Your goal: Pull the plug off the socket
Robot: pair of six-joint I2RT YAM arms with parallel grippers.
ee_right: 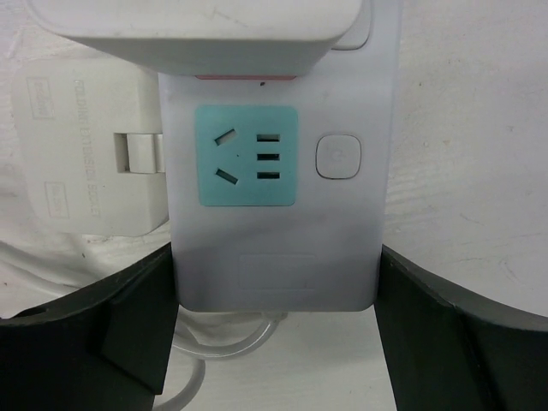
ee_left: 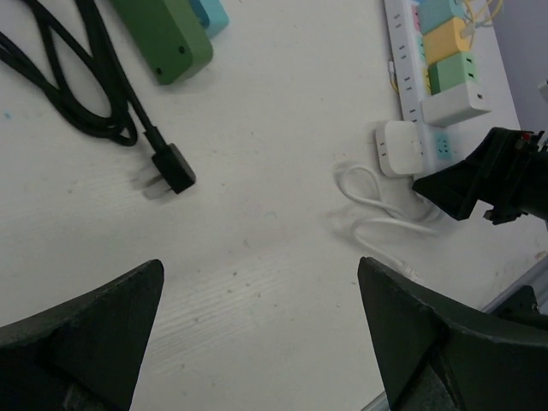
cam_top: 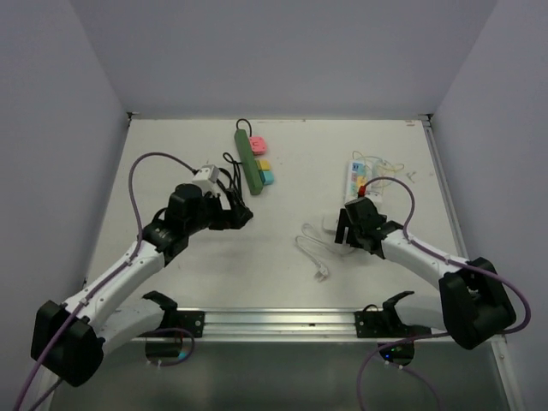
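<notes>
I will next move my left gripper down and across onto the white charger. It sticks out from the held power strip, below my gripper and to its right in the top view.
A white power strip [ee_right: 278, 171] with coloured sockets lies at the right of the table [cam_top: 355, 171]. A white plug block [ee_right: 197, 30] sits in the socket just beyond the teal one; it also shows in the left wrist view [ee_left: 458, 103]. My right gripper [ee_right: 276, 295] is shut on the near end of the strip, one finger against each side. My left gripper [ee_left: 261, 334] is open and empty above bare table, left of the middle [cam_top: 241, 214]. A loose black plug [ee_left: 174, 168] lies ahead of it.
A green power strip [cam_top: 248, 158] with pink, yellow and blue blocks beside it lies at the back centre, its black cord [ee_left: 77, 77] coiled near my left gripper. A white plug adapter sits against the left side of the white strip, and the strip's own white cable [cam_top: 312, 253] lies off its near end to the left.
</notes>
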